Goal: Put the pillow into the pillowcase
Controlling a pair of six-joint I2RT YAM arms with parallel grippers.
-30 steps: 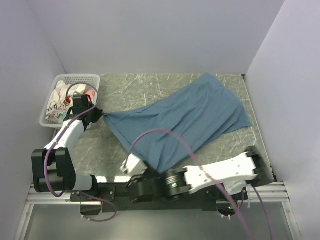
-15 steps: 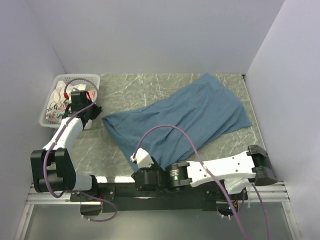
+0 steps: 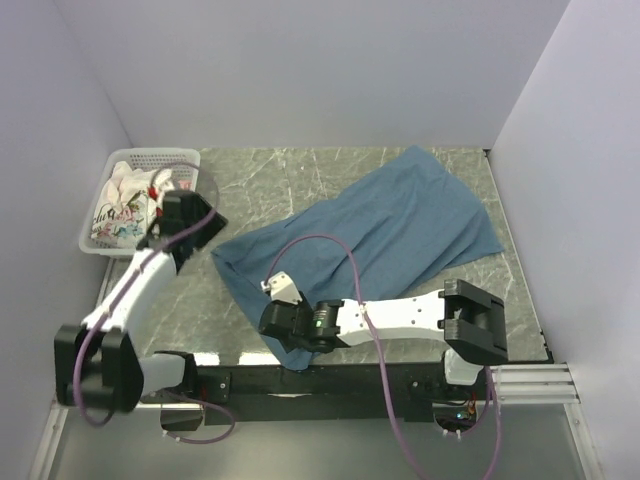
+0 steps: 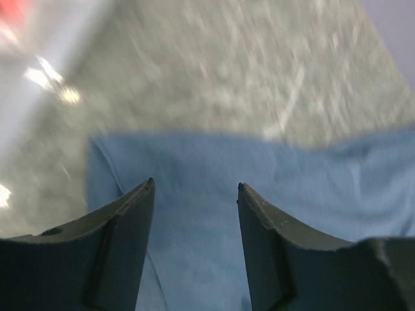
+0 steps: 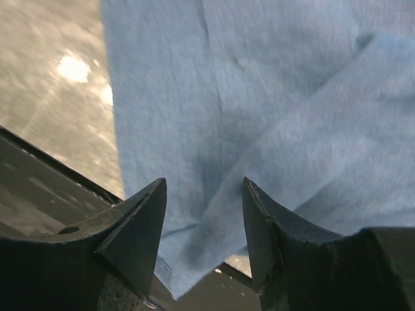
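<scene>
The pillowcase's corner nearest the basket (image 4: 115,162) lies below my left gripper's fingers. My left gripper will next come down open onto it and close on the pillowcase's folded edge.
The dusty-blue pillowcase (image 3: 380,235) lies flat and wrinkled, running diagonally across the table from the near left to the far right. My left gripper (image 3: 212,225) hovers just off its left corner, open with nothing between the fingers; the left wrist view shows the pillowcase (image 4: 259,175) under the gripper (image 4: 194,184). My right gripper (image 3: 280,335) is over the near corner, also open. In the right wrist view that corner of the pillowcase (image 5: 259,97) hangs past the table's front edge below the gripper (image 5: 204,181). The pillow shows in no view.
A white plastic basket (image 3: 110,245) holding white printed cloth with pink (image 3: 125,200) stands at the back left beside the left arm. The black front rail (image 3: 400,380) runs along the near edge. Walls close in the table at left, back and right.
My left gripper lost hold of the pillowcase's left corner, which dropped flat, then opened and moved slightly right toward the cloth. The right arm lowered over the near corner, its jaws narrowing slightly.
</scene>
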